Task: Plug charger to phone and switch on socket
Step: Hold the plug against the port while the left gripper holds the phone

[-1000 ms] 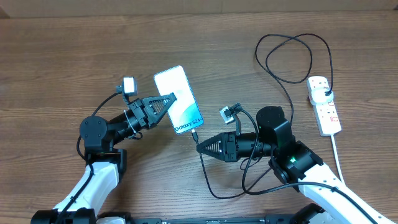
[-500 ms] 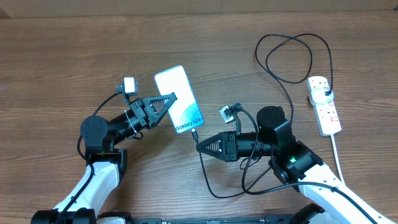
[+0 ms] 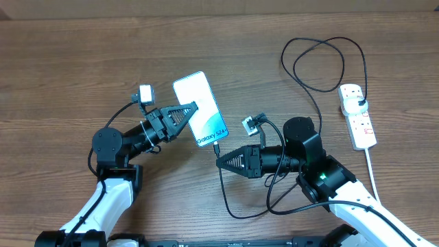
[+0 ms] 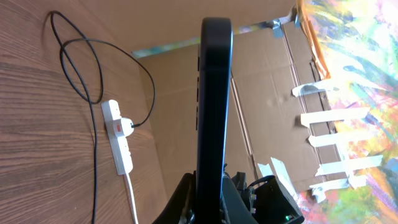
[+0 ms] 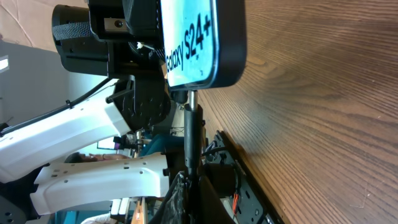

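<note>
The right gripper will next tilt its fingers down, lower the cable [image 3: 226, 189] to the tabletop below, beside the phone, and let go of it, because the cable's metal tip shows bare.
The phone [image 3: 200, 108], its light screen reading "Galaxy S24+", is held tilted above the table by my left gripper [image 3: 191, 110], which is shut on its left edge. In the left wrist view it shows edge-on [image 4: 214, 93]. My right gripper [image 3: 221, 160] is shut on the black charger cable [image 3: 226, 189] just behind its connector tip [image 5: 190, 106], which meets the phone's bottom edge [image 5: 205, 43]. The cable loops back to a white plug head [image 3: 357, 105] seated in the white socket strip [image 3: 359, 116], also in the left wrist view [image 4: 120, 138].
The socket's thick white cord [image 3: 372, 175] runs toward the front right edge. Black cable loops [image 3: 322, 65] lie on the wooden table behind the right arm. A cardboard wall [image 4: 267, 87] stands behind the table.
My left gripper has moved the phone slightly right and toward the connector tip. The right gripper and cable have barely moved.
</note>
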Tool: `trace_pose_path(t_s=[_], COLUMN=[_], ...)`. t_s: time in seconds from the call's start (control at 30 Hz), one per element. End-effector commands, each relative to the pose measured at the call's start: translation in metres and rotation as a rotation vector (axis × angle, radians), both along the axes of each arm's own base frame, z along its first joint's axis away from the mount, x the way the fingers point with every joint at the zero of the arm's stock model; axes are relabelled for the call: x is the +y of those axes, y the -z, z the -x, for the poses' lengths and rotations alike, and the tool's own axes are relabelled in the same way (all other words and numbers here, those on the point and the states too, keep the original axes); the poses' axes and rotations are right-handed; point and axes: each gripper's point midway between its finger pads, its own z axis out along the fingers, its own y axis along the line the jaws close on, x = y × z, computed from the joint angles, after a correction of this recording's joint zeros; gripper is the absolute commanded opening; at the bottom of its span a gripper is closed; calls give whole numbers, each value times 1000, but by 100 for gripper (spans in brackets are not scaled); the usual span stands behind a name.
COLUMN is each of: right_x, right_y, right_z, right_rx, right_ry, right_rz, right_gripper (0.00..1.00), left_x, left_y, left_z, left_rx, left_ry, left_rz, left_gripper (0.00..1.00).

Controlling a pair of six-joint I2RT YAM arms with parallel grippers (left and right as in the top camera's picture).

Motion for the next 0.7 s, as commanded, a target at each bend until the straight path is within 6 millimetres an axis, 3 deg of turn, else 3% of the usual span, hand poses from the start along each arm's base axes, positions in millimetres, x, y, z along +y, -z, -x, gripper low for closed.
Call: trace_pose_path(t_s=[0.0,0.67], right_x=[2,3], right_y=[2,3], right_z=[3,4], right_rx=[3,20], right_ry=[-13,-12], right_rz=[-2,1], right_gripper=[4,4], left_x=[-7,-6], left_y=[-12,-13], left_z=[5,2], left_rx=[-70,-66], left_ry=[50,36], left_rz=[-19,-14], left_gripper=[4,4])
